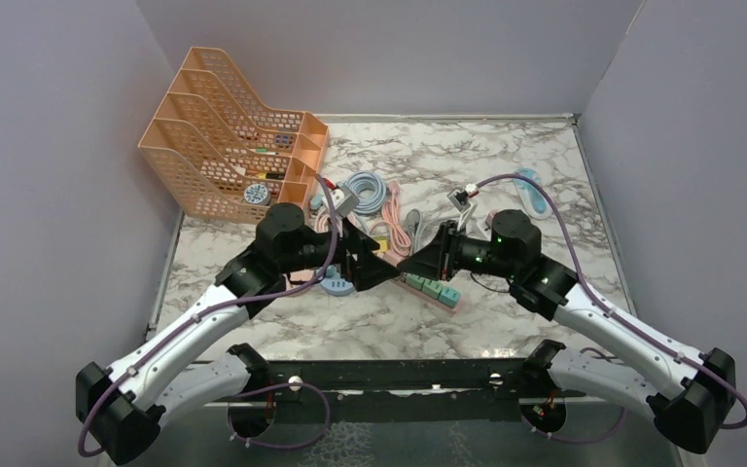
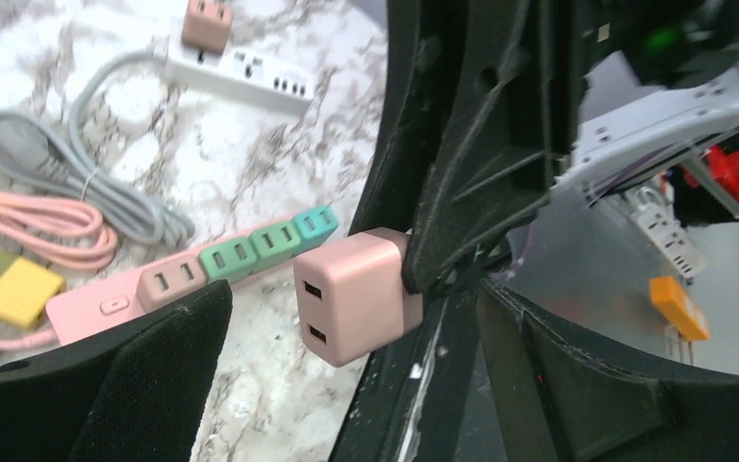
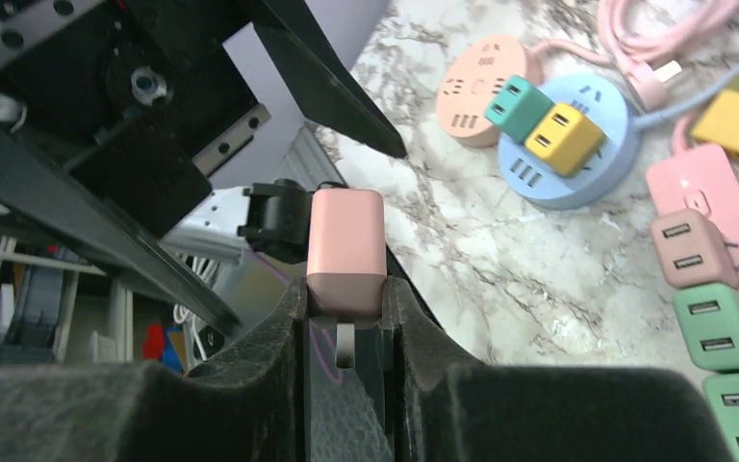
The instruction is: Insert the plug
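The plug sits crooked between the left gripper's open fingers, so the left gripper will next turn to square them with the plug and close on the plug's slotted end [image 2: 330, 305].
The plug [image 3: 346, 241] is a pink cube-shaped adapter, and my right gripper [image 3: 346, 322] is shut on its base, with a metal prong [image 3: 344, 348] showing between the fingers. In the left wrist view the plug [image 2: 356, 294] hangs above the marble with its two slots facing the camera. My left gripper [image 2: 375, 385] is open, one finger on each side of the plug and touching nothing. The pink power strip [image 2: 96, 306] lies on the table behind, carrying a pink adapter [image 2: 168, 279] and green ones [image 2: 250, 248]. Both grippers meet mid-table [image 1: 394, 265].
An orange file rack [image 1: 233, 136] stands at the back left. Coiled grey [image 2: 87, 183] and pink cables [image 2: 38, 217], a white power strip [image 2: 241, 72] and a yellow plug [image 2: 10, 287] lie nearby. A round blue socket [image 3: 563, 144] and a peach one [image 3: 486, 91] sit beside the strip.
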You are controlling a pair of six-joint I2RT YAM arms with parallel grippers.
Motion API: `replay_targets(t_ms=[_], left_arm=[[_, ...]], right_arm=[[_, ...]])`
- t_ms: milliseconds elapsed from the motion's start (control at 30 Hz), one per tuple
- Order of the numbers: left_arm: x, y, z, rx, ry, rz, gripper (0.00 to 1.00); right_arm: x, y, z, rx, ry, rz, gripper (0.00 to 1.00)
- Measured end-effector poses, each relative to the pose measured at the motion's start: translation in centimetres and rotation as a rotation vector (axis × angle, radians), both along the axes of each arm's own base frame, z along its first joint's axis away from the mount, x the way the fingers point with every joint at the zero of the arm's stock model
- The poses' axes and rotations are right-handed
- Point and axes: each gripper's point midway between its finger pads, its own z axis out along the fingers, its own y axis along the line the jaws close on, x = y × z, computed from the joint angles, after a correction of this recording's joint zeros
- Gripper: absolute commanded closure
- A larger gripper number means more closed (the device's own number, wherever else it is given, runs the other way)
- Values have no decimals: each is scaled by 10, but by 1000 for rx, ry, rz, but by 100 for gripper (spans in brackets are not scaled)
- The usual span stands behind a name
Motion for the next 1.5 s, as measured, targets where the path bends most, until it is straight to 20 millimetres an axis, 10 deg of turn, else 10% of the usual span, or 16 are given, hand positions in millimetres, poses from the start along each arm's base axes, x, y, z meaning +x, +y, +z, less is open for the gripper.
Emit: replay_targets(t_ms=[267, 600, 1167, 1367, 1500], left_arm=[[-23, 13, 66, -144, 18, 20, 23], [-58, 10, 57, -130, 324, -92, 63], [-85, 18, 57, -169, 444, -158, 63], [-86, 18, 47, -148, 450, -165, 90], [-83, 18, 39, -121, 446, -155, 100]], right_arm=[[-34, -5, 39, 114, -129, 148, 99], [-55, -2, 57, 180, -177, 286, 99], [-69, 12, 55, 192, -136, 475, 99], [-69, 17, 45, 182, -86, 517, 99], [-69, 18, 40, 172, -66, 526, 73]])
